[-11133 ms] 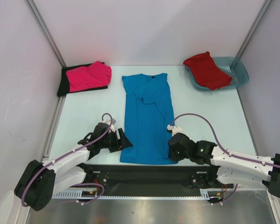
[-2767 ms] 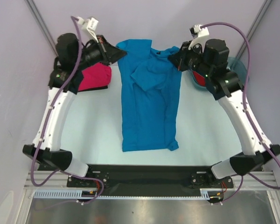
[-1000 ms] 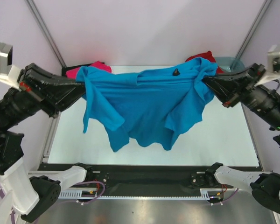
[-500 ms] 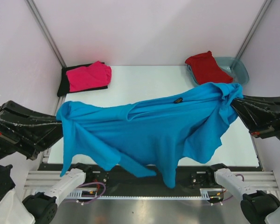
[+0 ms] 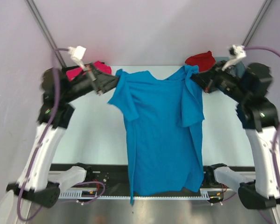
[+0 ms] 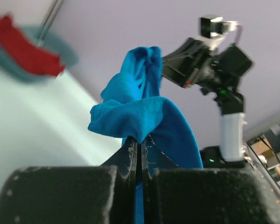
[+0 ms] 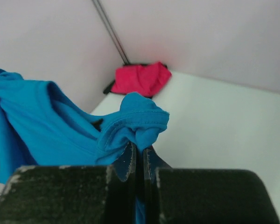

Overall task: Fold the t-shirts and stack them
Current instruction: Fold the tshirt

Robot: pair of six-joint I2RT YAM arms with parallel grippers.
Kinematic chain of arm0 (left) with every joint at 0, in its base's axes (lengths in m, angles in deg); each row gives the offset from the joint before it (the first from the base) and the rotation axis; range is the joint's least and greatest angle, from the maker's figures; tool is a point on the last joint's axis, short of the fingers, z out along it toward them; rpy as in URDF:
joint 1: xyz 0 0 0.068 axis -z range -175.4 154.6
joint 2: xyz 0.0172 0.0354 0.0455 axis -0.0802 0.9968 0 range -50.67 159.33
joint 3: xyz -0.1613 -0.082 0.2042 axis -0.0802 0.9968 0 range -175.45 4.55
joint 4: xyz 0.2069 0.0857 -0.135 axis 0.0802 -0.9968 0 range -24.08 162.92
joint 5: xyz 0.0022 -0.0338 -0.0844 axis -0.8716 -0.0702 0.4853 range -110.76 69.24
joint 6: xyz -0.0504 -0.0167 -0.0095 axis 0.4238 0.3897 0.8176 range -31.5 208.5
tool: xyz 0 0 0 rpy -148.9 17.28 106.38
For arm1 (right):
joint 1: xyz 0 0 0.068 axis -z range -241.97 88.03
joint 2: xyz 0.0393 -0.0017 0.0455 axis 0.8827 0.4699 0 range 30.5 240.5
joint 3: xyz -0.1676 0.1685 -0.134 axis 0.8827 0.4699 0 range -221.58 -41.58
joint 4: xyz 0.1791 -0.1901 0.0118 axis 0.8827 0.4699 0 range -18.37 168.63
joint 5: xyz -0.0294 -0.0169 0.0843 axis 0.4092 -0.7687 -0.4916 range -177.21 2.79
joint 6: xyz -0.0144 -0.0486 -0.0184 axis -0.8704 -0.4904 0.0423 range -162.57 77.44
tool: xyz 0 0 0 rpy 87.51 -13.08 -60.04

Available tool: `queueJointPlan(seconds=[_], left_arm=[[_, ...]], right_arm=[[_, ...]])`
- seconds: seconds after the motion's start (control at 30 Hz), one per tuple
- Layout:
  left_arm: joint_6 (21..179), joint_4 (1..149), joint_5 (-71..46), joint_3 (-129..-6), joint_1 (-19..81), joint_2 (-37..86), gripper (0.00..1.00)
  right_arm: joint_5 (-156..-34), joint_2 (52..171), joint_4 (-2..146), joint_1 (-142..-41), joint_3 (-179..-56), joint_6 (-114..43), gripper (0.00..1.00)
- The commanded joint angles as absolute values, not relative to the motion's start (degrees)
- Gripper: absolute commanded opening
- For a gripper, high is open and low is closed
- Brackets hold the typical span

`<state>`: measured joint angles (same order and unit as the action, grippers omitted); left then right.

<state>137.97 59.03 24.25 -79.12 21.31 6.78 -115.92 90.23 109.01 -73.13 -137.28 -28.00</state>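
My right gripper should next lower outward to release the shoulder below on the tabletop's far strip (image 5: 171,70), as the hem overhangs the near rail.
The blue t-shirt (image 5: 161,135) hangs in the air by its two shoulders, neck at the far side, its hem draped down over the near rail. My left gripper (image 5: 113,80) is shut on the left shoulder, where the cloth (image 6: 135,112) bunches above the closed jaws of that gripper (image 6: 141,142). On the right shoulder my right gripper (image 5: 192,79) is shut, with the fabric (image 7: 46,126) pinched in this gripper (image 7: 140,148). The pink t-shirt (image 7: 141,78) lies folded on the black one (image 7: 107,87) at the far left corner. At the far right the red t-shirt (image 5: 200,59) rests on its tub.
A teal tub (image 6: 60,51) holds the red shirt at the far right corner, mostly hidden behind the right arm in the top view. Purple walls and metal posts (image 5: 42,28) close in the sides and back. The black rail (image 5: 107,170) runs along the table's near edge.
Both arms have swung from low and close together at the front to high and wider apart. The blue shirt, flat on the table before, now hangs lengthwise.
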Motion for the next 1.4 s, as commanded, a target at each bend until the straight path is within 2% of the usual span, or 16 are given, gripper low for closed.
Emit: queueJointPlan(seconds=[0.0, 0.17, 0.2, 0.37, 0.5, 0.63, 0.8, 0.87, 1.0, 1.27, 1.3, 1.33, 1.37], left_arm=[[135.8, 66.6, 20.4, -74.1, 21.0, 13.8, 0.00], [133.2, 70.3, 17.4, -72.3, 20.3, 28.5, 0.00], [131.8, 70.7, 16.9, -73.2, 19.8, 34.7, 0.00], [129.5, 70.5, 17.5, -85.5, 18.1, 54.1, 0.00], [130.5, 69.7, 17.4, -97.6, 16.4, 69.4, 0.00], [131.7, 67.9, 18.5, -115.0, 14.8, 83.3, 0.00], [136.5, 69.0, 19.8, -130.2, 12.6, 99.3, 0.00], [137.9, 70.4, 19.9, -134.5, 12.0, 102.2, 0.00], [138.8, 72.6, 19.0, -134.5, 10.4, 105.2, 0.00], [139.9, 79.1, 18.2, -134.0, 9.4, 108.8, 0.01], [139.8, 79.9, 18.3, -134.2, 9.4, 108.9, 0.04], [139.7, 80.4, 17.8, -134.3, 9.3, 109.1, 0.18], [139.5, 80.7, 17.3, -134.4, 9.4, 109.3, 0.31]], right_arm=[[-112.2, 94.5, 100.3, -72.9, -131.6, -27.6, 0.00], [-110.2, 104.3, 91.0, -73.1, -125.2, -28.8, 0.00], [-109.9, 108.2, 89.7, -73.0, -124.2, -29.1, 0.00], [-108.8, 122.4, 82.3, -73.0, -127.6, -30.0, 0.00], [-107.7, 136.5, 79.4, -72.9, -135.5, -31.1, 0.00], [-108.4, 153.5, 79.3, -72.6, -149.7, -30.6, 0.00], [-106.7, 167.2, 81.5, -72.6, -165.4, -30.4, 0.00], [-105.6, 172.5, 83.1, -72.5, -170.6, -30.7, 0.00], [-103.5, 178.9, 86.7, -72.2, -182.0, -31.5, 0.00], [-95.4, 181.8, 81.9, -71.7, -181.1, -32.4, 0.00], [-94.5, 181.9, 81.2, -71.6, -181.1, -32.9, 0.00], [-93.0, 182.3, 80.9, -71.6, -181.5, -33.9, 0.00], [-91.6, 182.5, 80.6, -71.6, -181.5, -34.3, 0.11]])
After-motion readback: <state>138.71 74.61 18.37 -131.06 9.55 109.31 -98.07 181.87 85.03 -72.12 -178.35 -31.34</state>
